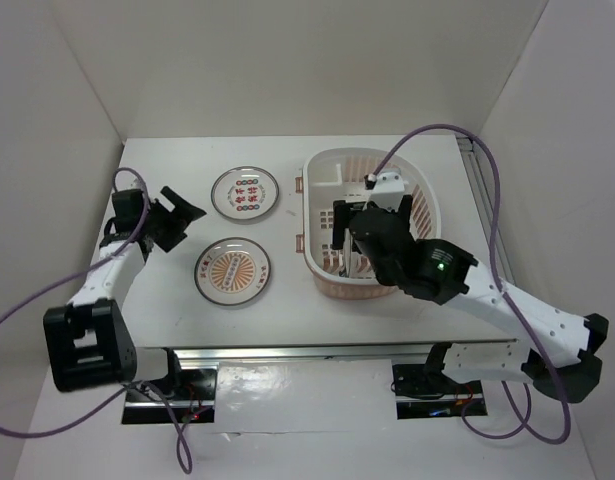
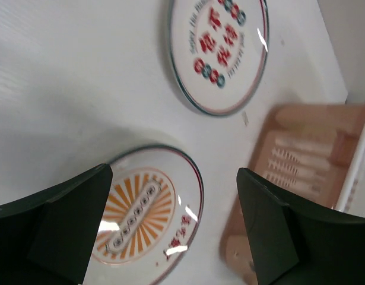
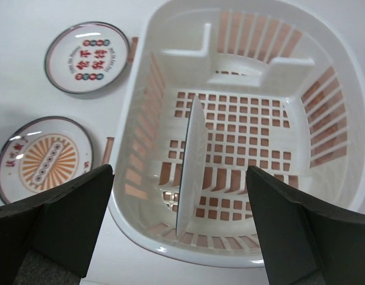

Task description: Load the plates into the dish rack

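Observation:
Next I should lower my left gripper outward and to the right in the top view, onto the character plate's nearest rim, since bare table leaves that rim open.
The pale pink dish rack [image 1: 419,190] stands at the right of the table and shows in the right wrist view [image 3: 342,119]. One white plate [image 3: 191,160] stands on its edge inside the rack, seen edge-on. My right gripper [image 1: 372,225] hovers over the rack, open and empty, above that plate [image 3: 179,237]. The plate with red-green characters [image 1: 244,192] and the orange sunburst plate [image 1: 232,269] lie flat on the table left of the rack. My left gripper [image 1: 182,218] is open and empty, up above the table left of both plates, the sunburst plate [image 2: 140,214] between its fingers in the left wrist view.
White walls close the table at the back, left and right. The rack's near left wall [image 2: 301,160] shows blurred in the left wrist view. A metal rail [image 1: 317,352] runs along the near edge by the arm bases.

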